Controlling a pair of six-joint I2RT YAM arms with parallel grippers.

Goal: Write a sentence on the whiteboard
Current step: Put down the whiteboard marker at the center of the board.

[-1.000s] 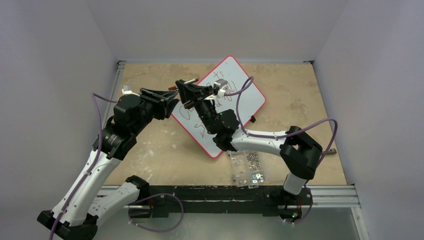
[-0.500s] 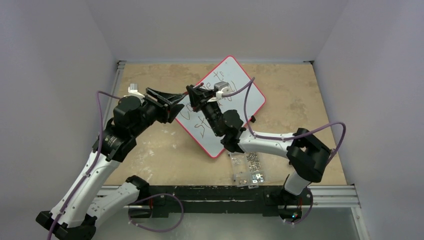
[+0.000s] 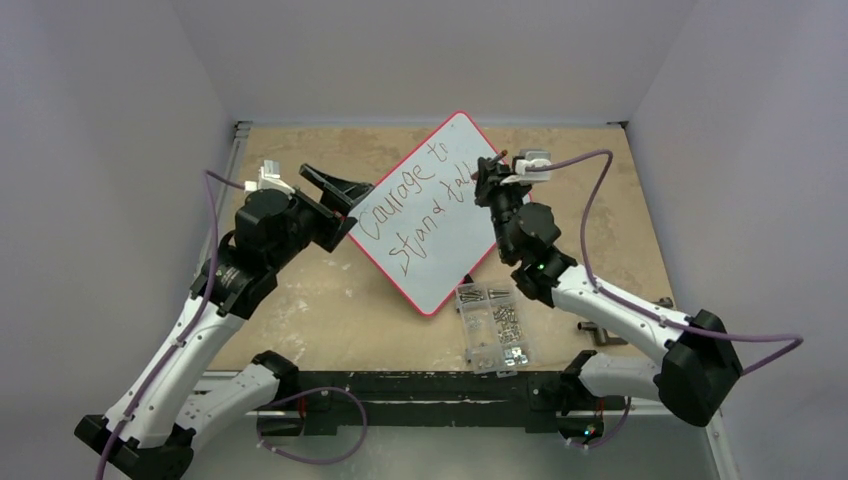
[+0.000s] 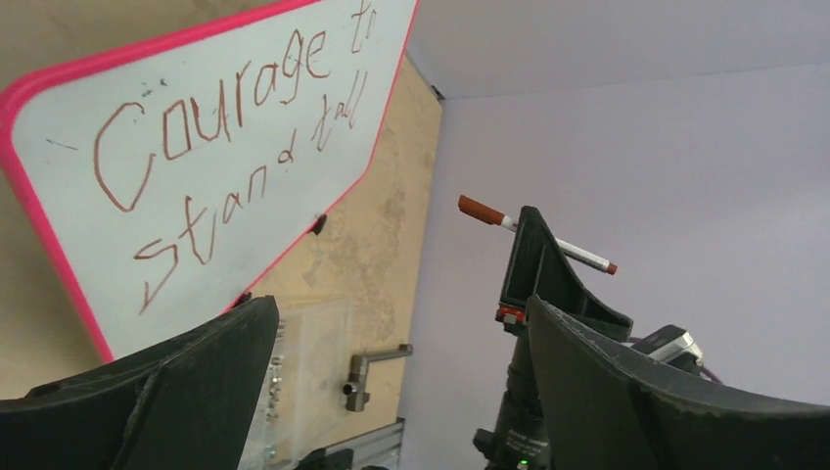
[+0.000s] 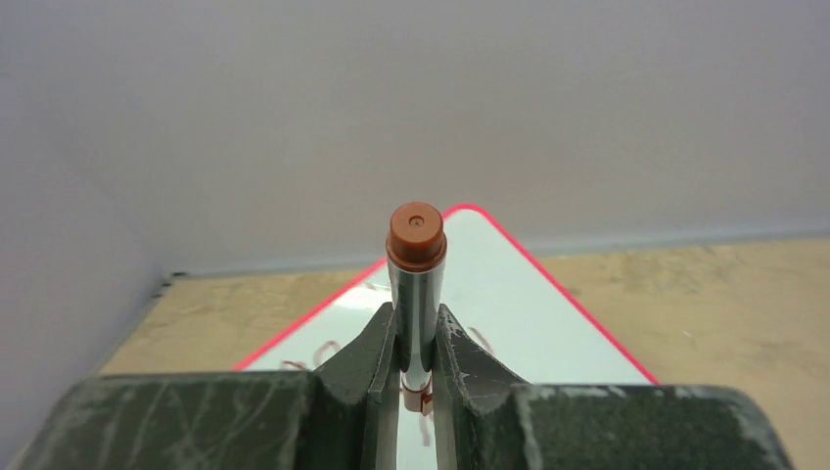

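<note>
"Courage to stand tall" is fully written. The right gripper moves off the board's edge next, tilts down and lowers the silver marker to the bare table alongside [image 3: 576, 200] [image 5: 736, 338].
The whiteboard [image 3: 450, 235] lies cornerwise on the table, white with a red-pink rim. The sentence [image 3: 415, 205] reads "Courage to stand tall" in two lines, also sharp in the left wrist view [image 4: 230, 127]. My left gripper [image 3: 353, 205] hovers at the board's left corner, its jaws wide apart [image 4: 401, 313] with nothing between them. My right gripper [image 3: 488, 173] is raised at the board's right edge, shut on a silver marker [image 5: 415, 294] with a brown end cap [image 5: 416, 235]. The left wrist view shows that marker [image 4: 533, 233] crosswise in the right gripper's jaws.
A clear compartment box of screws [image 3: 492, 325] sits just right of the board's lower corner. A grey metal handle [image 3: 597, 335] lies to its right, seen also in the left wrist view [image 4: 360, 377]. Small black clips [image 3: 507, 237] mark the board's lower right edge. Walls enclose three sides.
My right arm swung right, off the board, carrying the marker and uncovering the writing. The left gripper's jaws opened wide after meeting the right gripper over the board.
</note>
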